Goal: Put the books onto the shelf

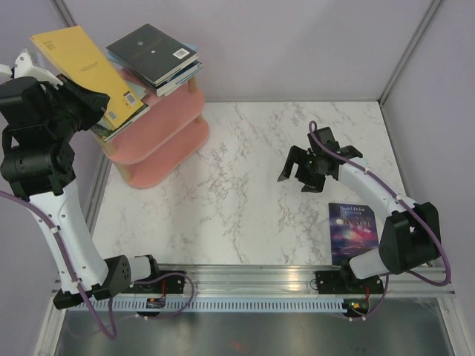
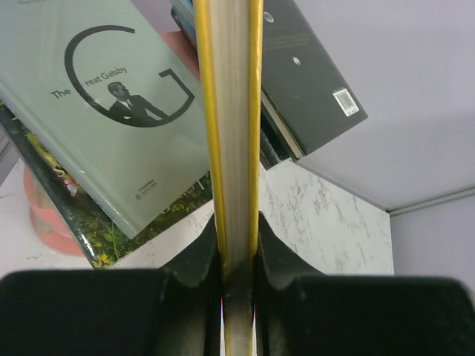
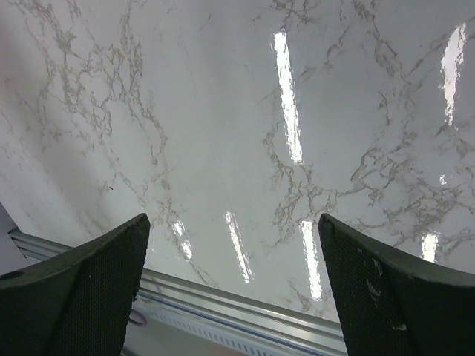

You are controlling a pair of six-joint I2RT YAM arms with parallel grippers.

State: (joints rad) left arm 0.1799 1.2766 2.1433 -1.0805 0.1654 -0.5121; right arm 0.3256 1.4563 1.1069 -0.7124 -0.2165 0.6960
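Observation:
My left gripper should next move down, tilting the yellow book flatter onto the cover of the grey-green "G" book (image 2: 96,111), and release it, as that book is face up below.
My left gripper (image 1: 98,100) is shut on a yellow book (image 1: 83,65), held high over the left side of the pink shelf (image 1: 174,122). In the left wrist view the yellow book (image 2: 230,111) runs edge-on between my left gripper (image 2: 237,248) fingers. Below it a grey-green "G" book (image 2: 96,111) lies on a leafy-covered book (image 2: 100,237). A black book (image 1: 152,53) tops a small stack on the shelf's upper board. A purple galaxy book (image 1: 354,231) lies flat on the table by the right arm. My right gripper (image 1: 306,175) hovers open and empty over the marble (image 3: 223,111).
The white marble table (image 1: 245,193) is walled by grey panels behind and on both sides. A metal rail (image 1: 252,278) runs along the near edge by both arm bases. The pink shelf (image 2: 41,215) stands in the back left corner.

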